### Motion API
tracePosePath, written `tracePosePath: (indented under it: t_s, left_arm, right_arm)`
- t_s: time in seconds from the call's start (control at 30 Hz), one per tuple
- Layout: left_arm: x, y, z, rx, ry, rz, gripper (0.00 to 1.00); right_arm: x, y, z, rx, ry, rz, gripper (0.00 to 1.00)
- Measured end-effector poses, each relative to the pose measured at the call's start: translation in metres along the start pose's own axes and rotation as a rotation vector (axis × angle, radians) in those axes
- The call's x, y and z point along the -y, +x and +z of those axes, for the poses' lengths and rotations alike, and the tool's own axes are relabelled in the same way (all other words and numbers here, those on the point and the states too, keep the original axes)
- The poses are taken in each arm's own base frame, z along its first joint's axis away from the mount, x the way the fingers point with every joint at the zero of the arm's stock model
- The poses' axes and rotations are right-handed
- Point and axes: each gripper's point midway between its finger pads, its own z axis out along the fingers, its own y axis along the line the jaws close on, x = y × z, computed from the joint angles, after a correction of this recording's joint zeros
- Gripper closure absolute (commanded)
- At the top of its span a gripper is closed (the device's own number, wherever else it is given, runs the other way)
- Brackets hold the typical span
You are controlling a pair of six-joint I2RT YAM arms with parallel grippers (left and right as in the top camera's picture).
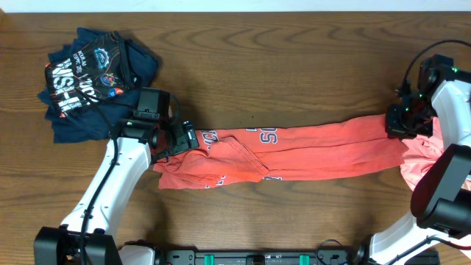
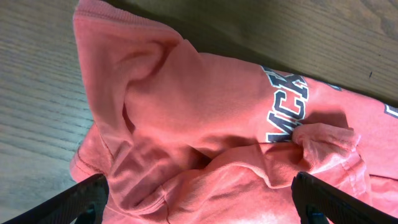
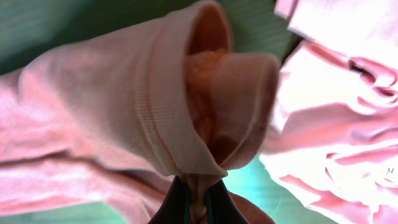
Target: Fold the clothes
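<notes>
I should use my right gripper to carry the hemmed fold over the coral shirt toward the navy letters, because the held end is still stretched out long.
A coral-red T-shirt (image 1: pixel 309 151) with navy lettering lies stretched out long across the table. My left gripper (image 1: pixel 179 140) is at its left end, jaws open wide over bunched cloth (image 2: pixel 199 155) with navy letters (image 2: pixel 286 109) showing. My right gripper (image 1: pixel 401 121) is at the shirt's right end, shut on a hemmed fold of the coral cloth (image 3: pixel 205 112). A paler salmon-pink shirt (image 1: pixel 423 158) lies in a heap under the right arm, and it shows in the right wrist view (image 3: pixel 339 124) too.
A folded pile of navy printed shirts (image 1: pixel 92 77) sits at the far left of the wooden table (image 1: pixel 280 66). The table's front edge runs well below the coral shirt.
</notes>
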Motion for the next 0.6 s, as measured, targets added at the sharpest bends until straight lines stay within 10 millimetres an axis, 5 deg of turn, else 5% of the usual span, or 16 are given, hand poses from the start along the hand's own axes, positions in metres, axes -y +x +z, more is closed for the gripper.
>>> tracePosePath:
  t_s: [0.6]
  left_arm:
    - [-0.002, 0.01, 0.0, -0.041, -0.005, -0.012, 0.05]
  right_arm:
    - [-0.138, 0.066, 0.0, -0.153, 0.062, -0.261, 0.99]
